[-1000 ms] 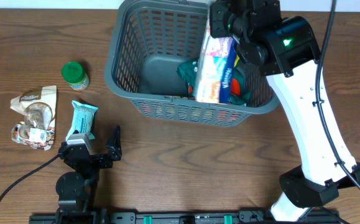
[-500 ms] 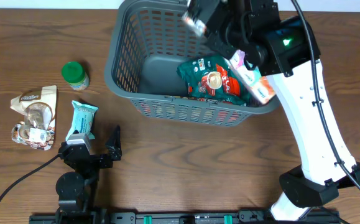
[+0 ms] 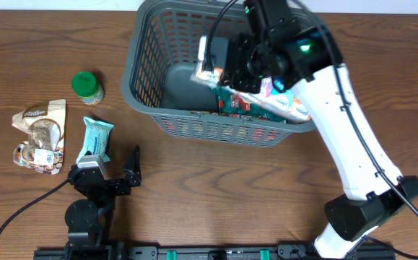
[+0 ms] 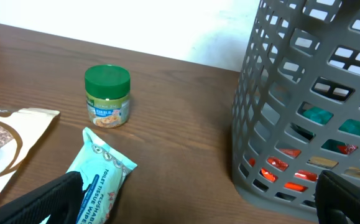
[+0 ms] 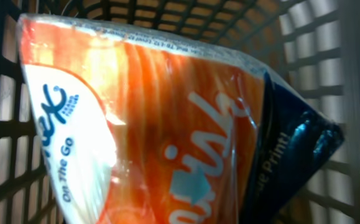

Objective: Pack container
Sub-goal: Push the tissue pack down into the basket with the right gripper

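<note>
My right gripper is holding the white tissue pack (image 3: 284,105), which still slants above the snack bag, so it will lower the pack deeper into the basket (image 3: 133,79) along the basket's near side next.
The dark grey basket (image 3: 133,79) stands at the back centre; its lattice wall also shows in the left wrist view (image 4: 260,124). My right gripper (image 3: 212,61) is down inside it, shut on an orange and white tissue pack (image 3: 284,105) that lies slanted over a red and green snack bag (image 3: 234,105). The pack fills the right wrist view (image 5: 155,124) and hides the fingers. My left gripper (image 3: 115,170) is open and empty near the front edge, beside a teal wipes pack (image 3: 95,139), which also shows in the left wrist view (image 4: 99,180).
A green-lidded jar (image 3: 87,87) stands left of the basket and also shows in the left wrist view (image 4: 107,96). A pale snack bag (image 3: 41,133) lies at the far left. Bare wood table lies in front of the basket.
My right arm has swung left and down into the basket, turning the tissue pack from upright to a slanted lie over the snack bag. The left arm has not moved.
</note>
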`<state>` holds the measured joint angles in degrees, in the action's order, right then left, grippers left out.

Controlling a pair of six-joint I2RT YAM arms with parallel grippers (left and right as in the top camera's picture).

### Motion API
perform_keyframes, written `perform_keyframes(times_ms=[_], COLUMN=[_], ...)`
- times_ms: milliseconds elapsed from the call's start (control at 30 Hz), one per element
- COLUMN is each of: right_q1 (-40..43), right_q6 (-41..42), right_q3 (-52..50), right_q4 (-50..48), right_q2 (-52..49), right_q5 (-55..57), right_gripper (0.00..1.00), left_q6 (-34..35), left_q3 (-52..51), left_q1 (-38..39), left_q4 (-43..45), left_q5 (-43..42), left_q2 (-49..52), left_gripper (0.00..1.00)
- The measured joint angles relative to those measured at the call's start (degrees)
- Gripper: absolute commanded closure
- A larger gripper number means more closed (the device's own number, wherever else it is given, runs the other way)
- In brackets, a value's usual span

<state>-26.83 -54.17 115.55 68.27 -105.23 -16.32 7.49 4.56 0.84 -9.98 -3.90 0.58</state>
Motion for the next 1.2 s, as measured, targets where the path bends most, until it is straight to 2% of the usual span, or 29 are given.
perform_keyframes(times_ms=[200, 433, 500, 667, 800, 900, 1000, 1133, 1200], right_q1=[0.0, 0.0, 0.0, 0.0, 0.1, 0.1, 0.2, 1.2, 2.7], right_q6=[-0.3, -0.2, 0.1, 2.3, 8.3, 16.9, 26.2, 40.0, 47.4], right_q3=[-10.6, -14.2, -14.2, -14.5, -14.3, -12.0, -5.0, 6.8, 12.3], right_q4=[-7.2, -9.5, -9.5, -11.3, -17.4, -21.0, -21.9, -20.2, -16.2], right_q2=[-0.3, -0.3, -0.3, -0.3, -0.3, -0.4, -0.5, -0.4, -0.3], right_q5=[-0.9, -0.9, -0.9, -0.6, -0.4, 2.0, 7.9, 22.1, 30.6], right_gripper=[0.99, 0.96, 0.01, 0.01, 0.01, 0.01, 0.01, 0.01, 0.01], left_q6=[0.0, 0.0, 0.0, 0.0, 0.0, 0.0, 0.0, 0.0, 0.0], left_q3=[0.0, 0.0, 0.0, 0.0, 0.0, 0.0, 0.0, 0.0, 0.0], left_q1=[0.0, 0.0, 0.0, 0.0, 0.0, 0.0, 0.0, 0.0, 0.0], left_q4=[0.0, 0.0, 0.0, 0.0, 0.0, 0.0, 0.0, 0.0, 0.0], left_q5=[0.0, 0.0, 0.0, 0.0, 0.0, 0.0, 0.0, 0.0, 0.0], left_q2=[0.0, 0.0, 0.0, 0.0, 0.0, 0.0, 0.0, 0.0, 0.0], left_gripper=[0.01, 0.01, 0.02, 0.01, 0.01, 0.01, 0.01, 0.01, 0.01])
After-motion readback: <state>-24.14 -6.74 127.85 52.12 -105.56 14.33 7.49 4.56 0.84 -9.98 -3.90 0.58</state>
